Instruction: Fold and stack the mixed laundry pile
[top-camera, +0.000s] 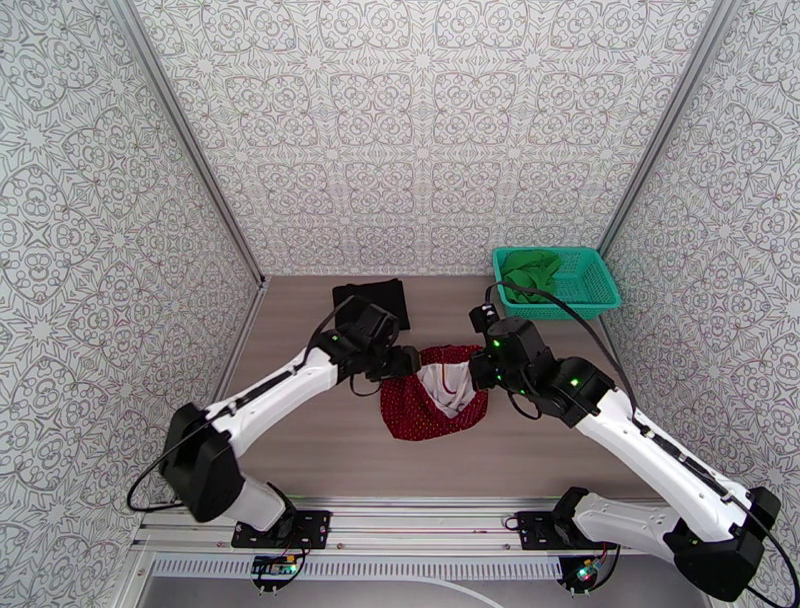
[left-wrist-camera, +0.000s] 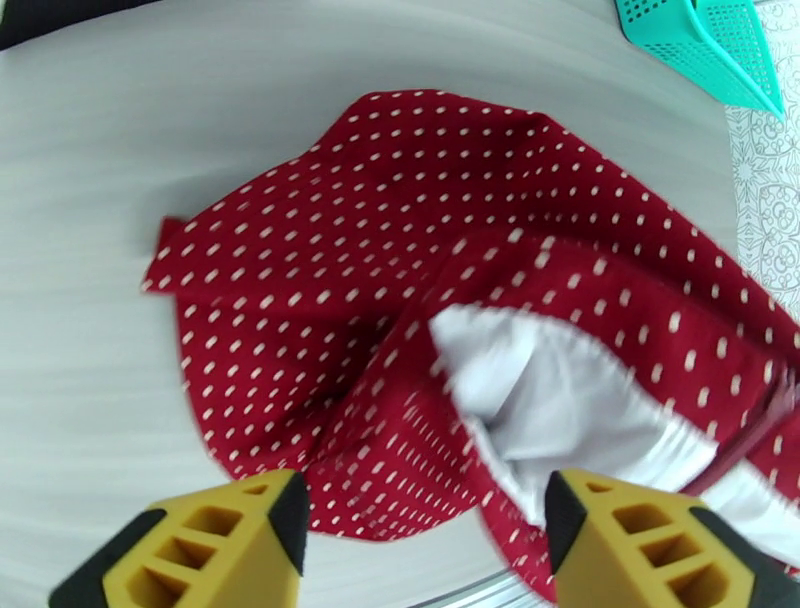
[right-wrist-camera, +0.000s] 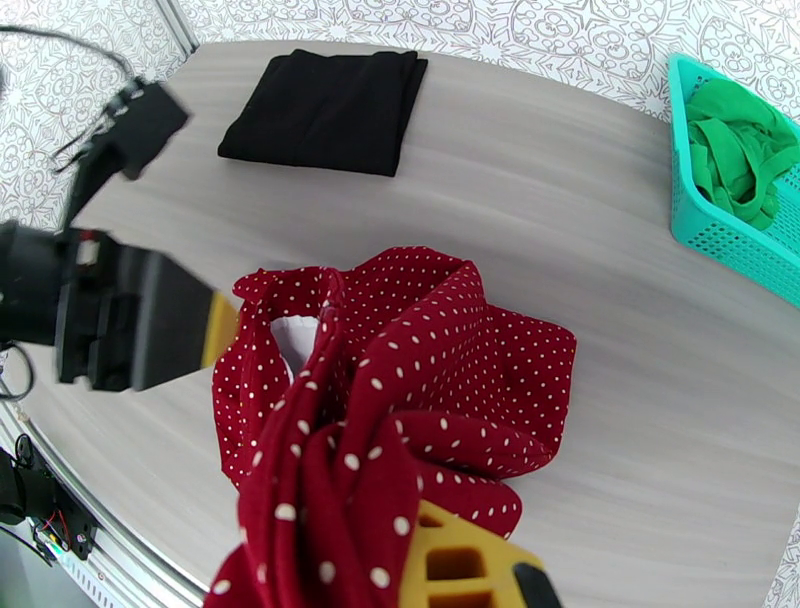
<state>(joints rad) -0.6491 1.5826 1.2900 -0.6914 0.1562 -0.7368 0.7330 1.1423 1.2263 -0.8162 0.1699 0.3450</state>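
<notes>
The red fold beside the white lining stands raised, so my left gripper needs to move down onto that fold next and close there.
The dark red dotted garment lies crumpled at mid-table, its white lining turned up. My left gripper hovers at its left edge, jaws open with nothing between them. My right gripper is shut on the garment's right edge, with red cloth bunched and lifted over its yellow finger. The black garment lies folded flat at the back of the table. The bright green garment sits crumpled in the teal basket.
The teal mesh basket stands at the back right, against the patterned wall. Patterned walls close in the table on three sides. Bare wood surface lies in front of the red garment, up to the metal rail at the near edge.
</notes>
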